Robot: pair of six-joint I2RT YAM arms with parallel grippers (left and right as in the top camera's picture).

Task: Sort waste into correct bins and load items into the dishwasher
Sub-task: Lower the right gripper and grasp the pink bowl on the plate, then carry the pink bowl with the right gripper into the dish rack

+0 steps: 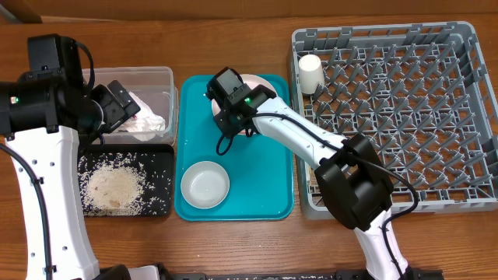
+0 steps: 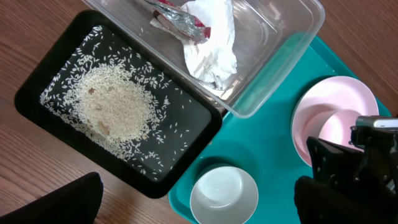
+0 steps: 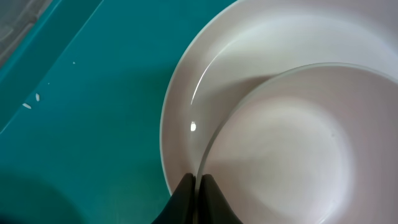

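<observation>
My right gripper should lift the bowl across, tilt it, lower it and release it, because the empty tines beside the white cup are to that gripper's right in the overhead view.
My right gripper (image 3: 198, 180) is shut on the near rim of a small pale bowl (image 3: 292, 143), which sits in the pink plate (image 3: 249, 37) on the teal tray (image 3: 93, 93). From overhead the right gripper (image 1: 226, 113) covers most of that bowl, with the plate (image 1: 264, 82) showing behind it. My left gripper (image 2: 199, 202) hangs open and empty over the bins. The clear tub (image 2: 292, 31) holds the white napkin (image 2: 211, 50) and the red wrapper (image 2: 180, 22). Rice (image 2: 115, 106) lies in the black tray (image 2: 25, 102). A white cup (image 1: 310, 72) stands in the grey dish rack (image 1: 475, 47).
A second white bowl (image 1: 205, 185) stands at the front of the teal tray (image 1: 268, 194). The clear tub (image 1: 159, 78) and black tray (image 1: 159, 159) sit one behind the other left of it. A few rice grains lie on the teal tray.
</observation>
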